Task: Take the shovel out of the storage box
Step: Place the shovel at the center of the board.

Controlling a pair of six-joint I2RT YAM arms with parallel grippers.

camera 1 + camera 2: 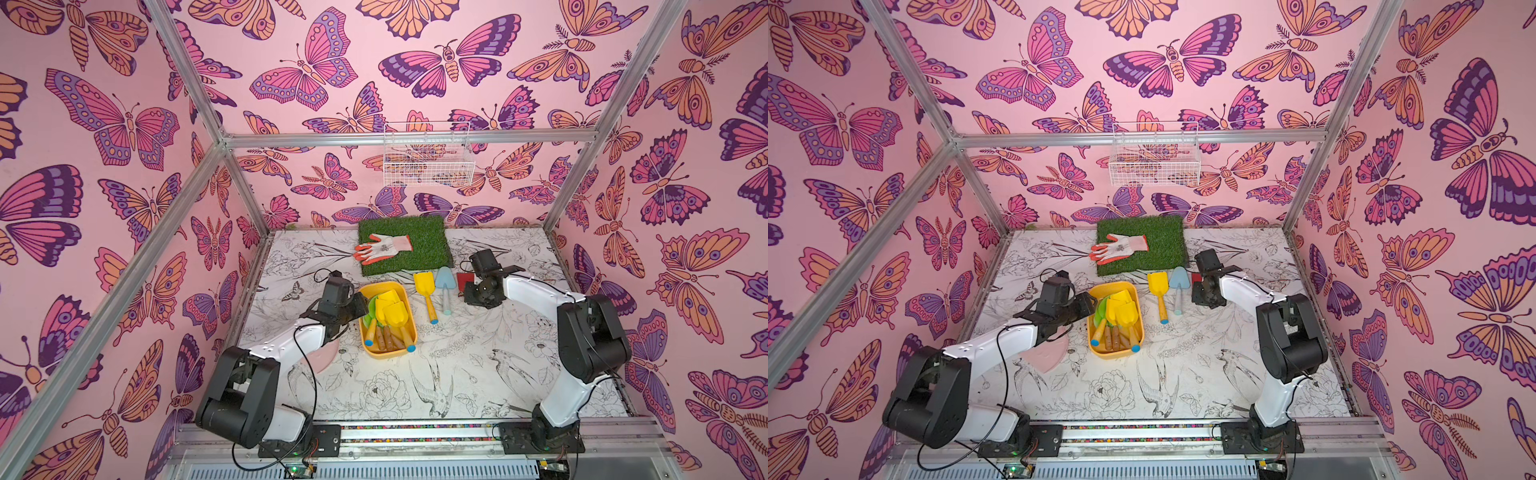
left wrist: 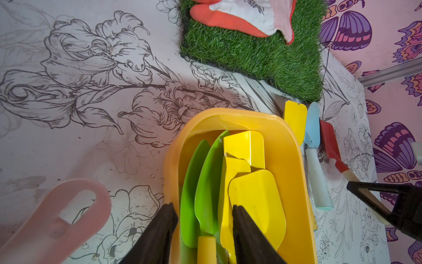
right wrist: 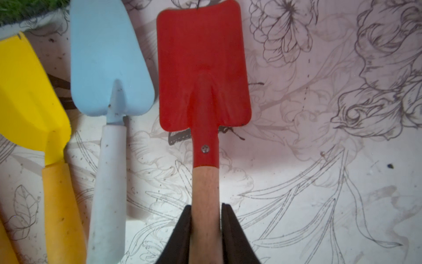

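Note:
My right gripper eases down toward the bare tabletop (image 1: 459,301) beside the blue shovel next and releases the red shovel there, as it is already outside the box (image 1: 387,352).
The yellow storage box (image 1: 387,352) (image 2: 290,160) stands left of the table's middle. Inside it lie green shovels (image 2: 207,182) and yellow shovels (image 1: 395,313) (image 2: 258,201). My left gripper (image 1: 360,306) (image 2: 203,210) is at the box's left side. One finger is outside the wall and one inside on a yellow blade, part open over the wall and the green shovels. A red shovel (image 3: 201,57) (image 1: 464,279) is held with its handle raised off the table right of the box. My right gripper (image 3: 205,212) is shut on its wooden handle.
A yellow shovel (image 1: 424,284) and a blue shovel (image 1: 444,280) lie between the box and the red one. Behind them a grass mat (image 1: 424,253) carries a glove (image 1: 382,247). A white wire basket (image 1: 428,166) hangs on the back wall. A pink plastic piece (image 2: 57,217) lies under my left arm.

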